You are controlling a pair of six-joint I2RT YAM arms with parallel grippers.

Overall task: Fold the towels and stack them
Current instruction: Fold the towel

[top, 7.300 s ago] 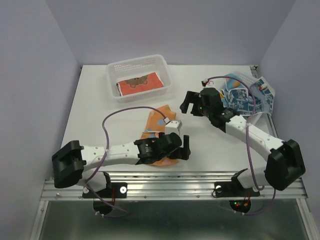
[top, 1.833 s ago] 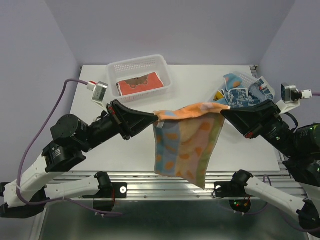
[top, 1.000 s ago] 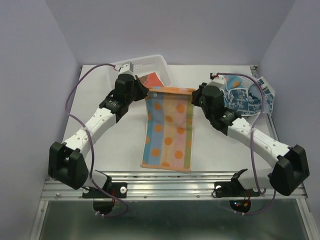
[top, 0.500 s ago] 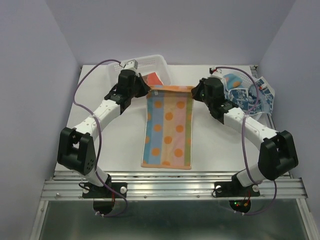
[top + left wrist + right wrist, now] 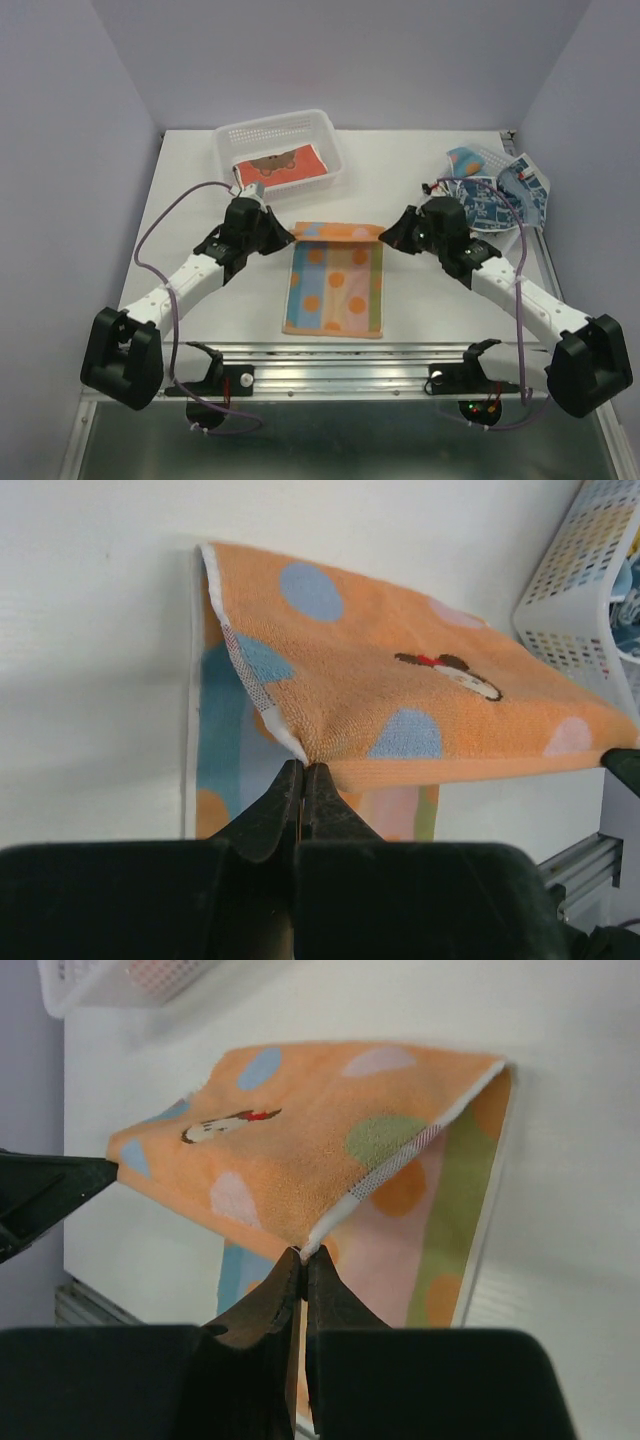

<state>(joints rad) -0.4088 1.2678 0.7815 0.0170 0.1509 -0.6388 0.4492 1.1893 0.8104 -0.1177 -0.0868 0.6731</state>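
Next, my right gripper draws back and down and releases the towel's far corner over the green stripe's near end, as that end lies below and back from the gripper.
An orange towel with coloured dots and stripes lies on the white table, its near part flat. Its far edge is lifted and carried over the flat part, orange back side up. My left gripper is shut on the towel's left far corner. On the right far corner my right gripper is shut. A folded red-orange towel lies in the white basket at the back left. Navy and light blue towels are heaped at the back right.
A second white perforated basket stands at the right by the blue heap. The metal rail runs along the table's near edge, just beyond the towel's near hem. Purple cables loop from both arms.
Both grippers have come toward the near edge and lower, bringing the towel's far edge with them. The towel, laid out long half a second ago, is now doubled partway over itself.
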